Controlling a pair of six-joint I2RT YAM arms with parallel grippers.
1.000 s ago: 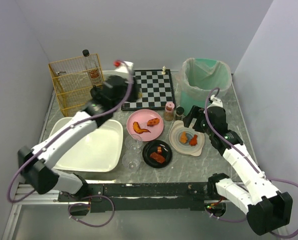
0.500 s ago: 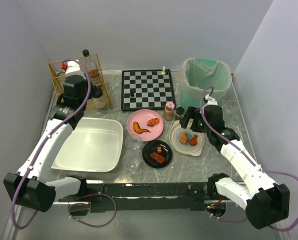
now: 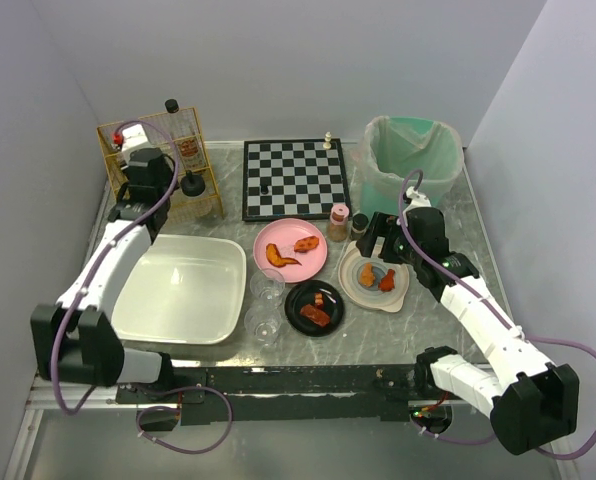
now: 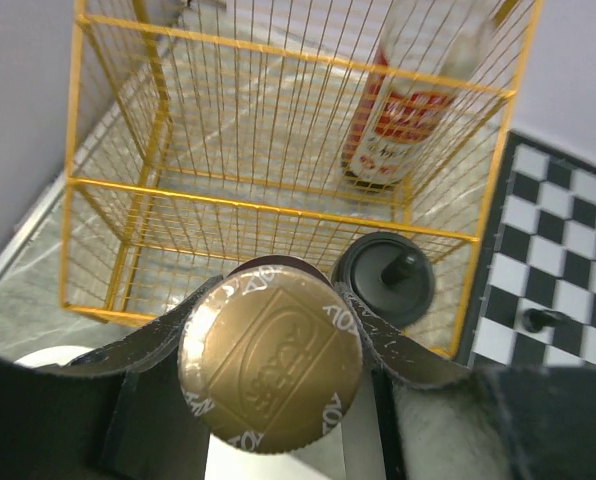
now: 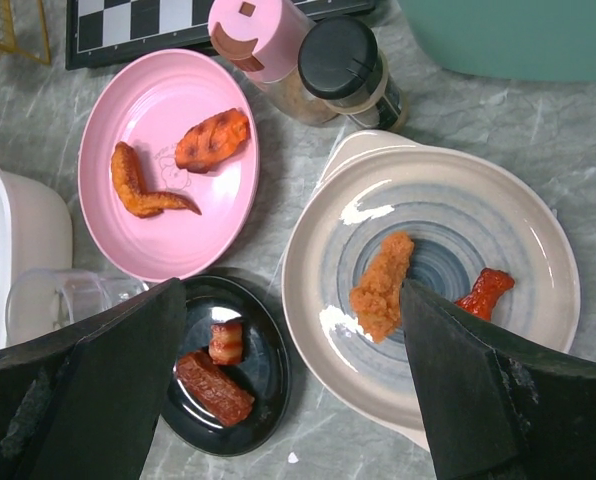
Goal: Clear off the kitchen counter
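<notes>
The left gripper lowers the jar next, straight into the free gap beside the black-lidded item in the basket's front section, and then opens.
The grey marble kitchen counter [image 3: 378,335] carries dishes and containers. My left gripper [image 3: 145,190] is at the front of a yellow wire basket [image 3: 128,195], shut on a gold-capped jar [image 4: 270,355] whose cap fills the gap between the fingers. My right gripper [image 3: 383,240] is open and empty. It hovers over a beige plate with a blue centre [image 5: 438,290] holding a breaded piece and a red piece. A pink plate [image 5: 168,170] holds two food pieces. A black plate [image 5: 223,370] holds two meat pieces.
A red-labelled bottle [image 4: 408,110] stands in the basket, with a black-lidded item [image 4: 383,280] in front of it. Also here are a white tub [image 3: 183,290], two clear glasses [image 3: 266,285], two shakers [image 3: 346,222], a chessboard [image 3: 296,178] and a lined green bin [image 3: 411,160].
My left arm has swung left from the chessboard's near corner to the front of the yellow basket, carrying the jar. The right gripper has shifted slightly left over the plates.
</notes>
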